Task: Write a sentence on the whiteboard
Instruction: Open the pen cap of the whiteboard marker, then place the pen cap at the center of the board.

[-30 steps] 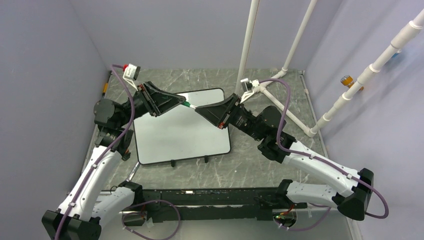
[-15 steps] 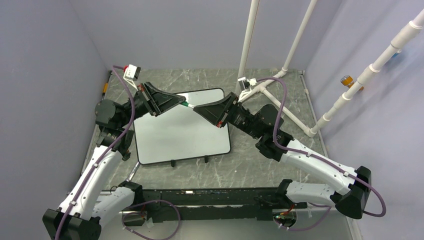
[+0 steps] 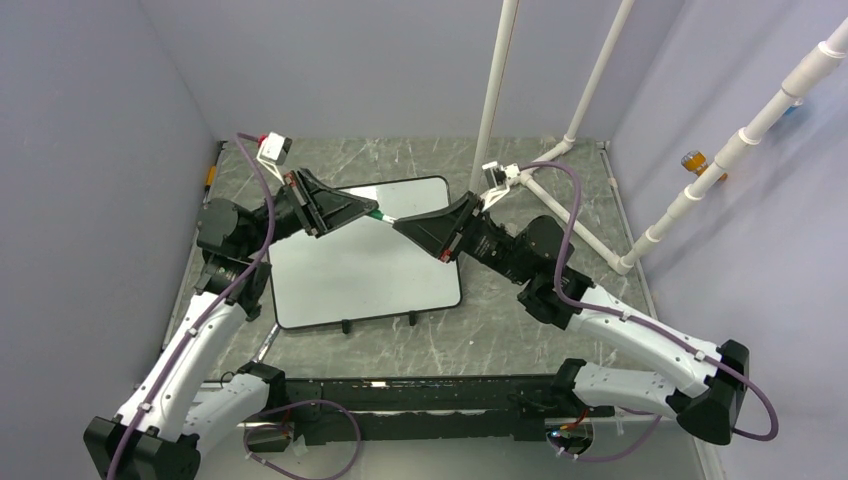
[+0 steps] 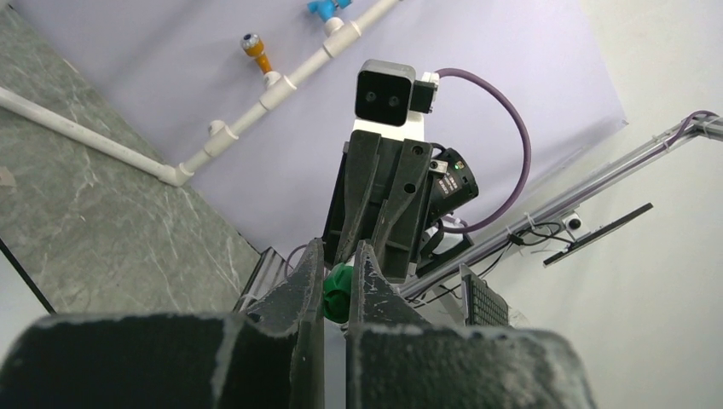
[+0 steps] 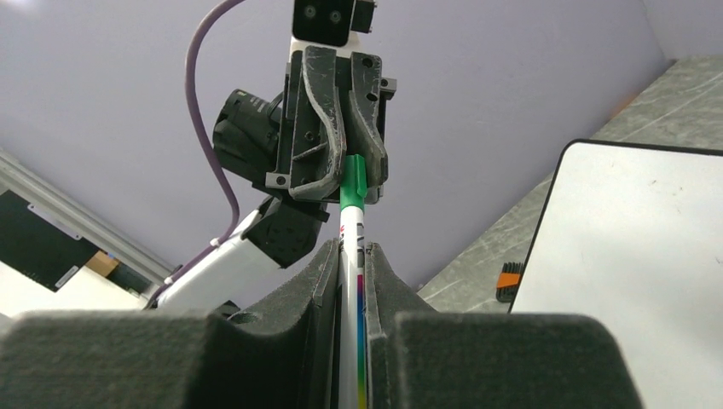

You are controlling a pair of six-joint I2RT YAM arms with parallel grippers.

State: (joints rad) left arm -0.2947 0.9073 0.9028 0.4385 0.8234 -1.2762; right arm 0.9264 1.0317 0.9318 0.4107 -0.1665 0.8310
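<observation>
I will next lower my left gripper to the right, past the whiteboard's right edge, to release the marker's green cap, as bare tabletop is to the right of the whiteboard (image 3: 360,265) in the top view.
The whiteboard (image 3: 360,265) lies flat on the grey table, and its face (image 5: 631,230) is blank, with no sentence in view. Above its far edge both arms meet tip to tip around one marker (image 3: 385,217). My left gripper (image 3: 372,211) is shut on the marker's green cap (image 4: 338,291), which sits between its fingertips (image 4: 368,268). My right gripper (image 3: 400,225) is shut on the white barrel (image 5: 350,234). In the right wrist view the green cap (image 5: 353,183) reaches into the left gripper (image 5: 345,162) facing it.
A white pipe frame (image 3: 560,190) stands at the back right of the table. Two black clips (image 3: 345,325) sit on the board's near edge. A small orange and black object (image 3: 210,178) lies by the left wall. An orange fitting (image 3: 693,160) hangs on the right wall.
My left gripper has closed onto the green cap. Both grippers and the marker have shifted slightly right and toward the near side.
</observation>
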